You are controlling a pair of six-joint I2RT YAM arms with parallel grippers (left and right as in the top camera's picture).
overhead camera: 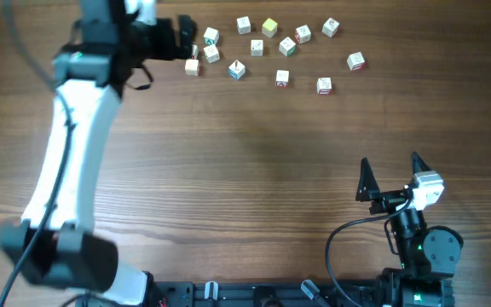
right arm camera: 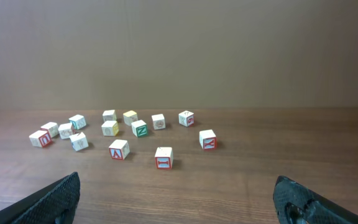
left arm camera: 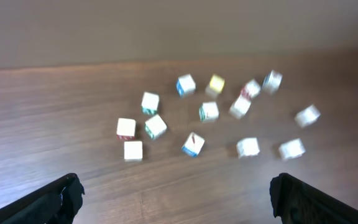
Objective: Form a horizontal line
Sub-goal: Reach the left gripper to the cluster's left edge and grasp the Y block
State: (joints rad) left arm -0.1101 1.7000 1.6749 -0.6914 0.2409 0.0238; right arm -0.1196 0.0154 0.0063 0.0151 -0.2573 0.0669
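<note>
Only bare wood lies on the near side of the plain whitish cube at the cluster's end. I need to lower my open left gripper onto that cube next.
Several small whitish letter cubes lie loose and scattered at the table's far side, apart from each other; no straight bar of touching cubes shows in any view. My left gripper is open and empty at the cluster's left end, close to a plain cube. In the left wrist view its fingers frame bare wood, with the cubes further ahead. My right gripper is open and empty at the near right, far from the cubes. Its wrist view shows a red-marked cube nearest.
A yellow-topped cube sits at the back of the cluster. The outermost cubes on the right are one with red marks and one near it. The wooden table spreads between the cubes and the right arm.
</note>
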